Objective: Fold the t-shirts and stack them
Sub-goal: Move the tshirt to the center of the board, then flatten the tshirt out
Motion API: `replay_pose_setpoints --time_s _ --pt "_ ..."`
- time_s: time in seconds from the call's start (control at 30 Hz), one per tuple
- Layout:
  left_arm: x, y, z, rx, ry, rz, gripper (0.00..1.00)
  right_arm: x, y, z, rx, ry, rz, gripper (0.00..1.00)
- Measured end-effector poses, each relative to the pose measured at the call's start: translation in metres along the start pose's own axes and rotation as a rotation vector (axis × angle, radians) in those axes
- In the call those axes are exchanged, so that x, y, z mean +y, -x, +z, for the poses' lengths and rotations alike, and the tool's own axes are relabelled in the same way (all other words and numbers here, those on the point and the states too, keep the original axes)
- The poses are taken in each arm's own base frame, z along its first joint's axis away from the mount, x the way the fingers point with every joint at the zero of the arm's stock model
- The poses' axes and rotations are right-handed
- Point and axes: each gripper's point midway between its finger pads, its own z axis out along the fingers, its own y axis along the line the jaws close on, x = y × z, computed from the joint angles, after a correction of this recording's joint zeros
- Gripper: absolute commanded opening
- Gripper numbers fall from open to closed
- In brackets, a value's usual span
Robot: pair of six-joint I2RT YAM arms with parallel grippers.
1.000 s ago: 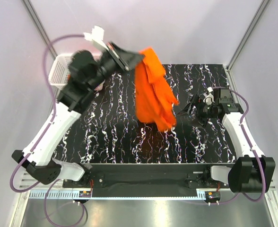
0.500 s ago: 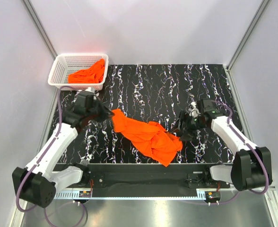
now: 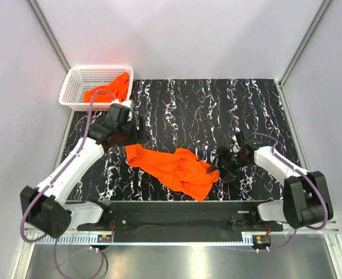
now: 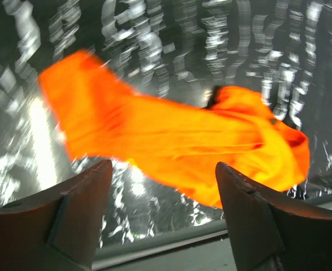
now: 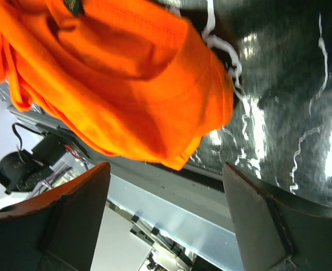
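Next, my left gripper should go right in the top view and down onto the raised top of the shirt's middle fold, since the fold lies there below it.
One orange t-shirt lies crumpled on the black marbled table, near its front edge. My left gripper hovers just above the shirt's upper left end, open and empty; the left wrist view shows the t-shirt beyond the spread fingers. My right gripper is at the shirt's right end, open, close to the cloth. In the right wrist view the t-shirt fills the top left, and nothing lies between the fingers. A second orange t-shirt lies in the basket.
A white mesh basket stands at the table's back left corner. The table's front rail runs just below the crumpled shirt. Grey walls and metal posts close in the sides.
The left gripper swung the shirt down from the air onto the table, then opened and let it go. The right gripper moved forward and left to the shirt's right end.
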Motion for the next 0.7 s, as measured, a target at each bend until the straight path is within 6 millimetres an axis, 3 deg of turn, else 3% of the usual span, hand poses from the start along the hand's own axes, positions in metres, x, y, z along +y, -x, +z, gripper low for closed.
replay_pose_setpoints --time_s 0.1,0.23,0.37,0.43,0.57,0.7 --pt "-0.041 0.000 0.014 0.025 -0.094 0.104 0.72 0.001 0.007 0.008 -0.001 0.006 0.009 0.79" --pt "-0.081 -0.043 0.047 0.175 -0.182 0.224 0.75 0.001 0.011 0.016 0.008 0.019 0.028 0.71" --pt "-0.101 -0.085 0.070 0.302 -0.194 0.317 0.77 0.002 0.012 0.019 0.001 0.036 0.040 0.65" --pt "-0.112 -0.095 0.074 0.325 -0.203 0.358 0.76 0.001 0.011 0.021 -0.002 0.041 0.048 0.64" --pt "-0.138 -0.102 0.081 0.324 -0.223 0.419 0.70 0.001 0.007 0.024 0.005 0.057 0.065 0.64" --pt "-0.138 -0.104 0.093 0.321 -0.187 0.446 0.65 0.002 0.007 0.025 -0.001 0.065 0.070 0.63"
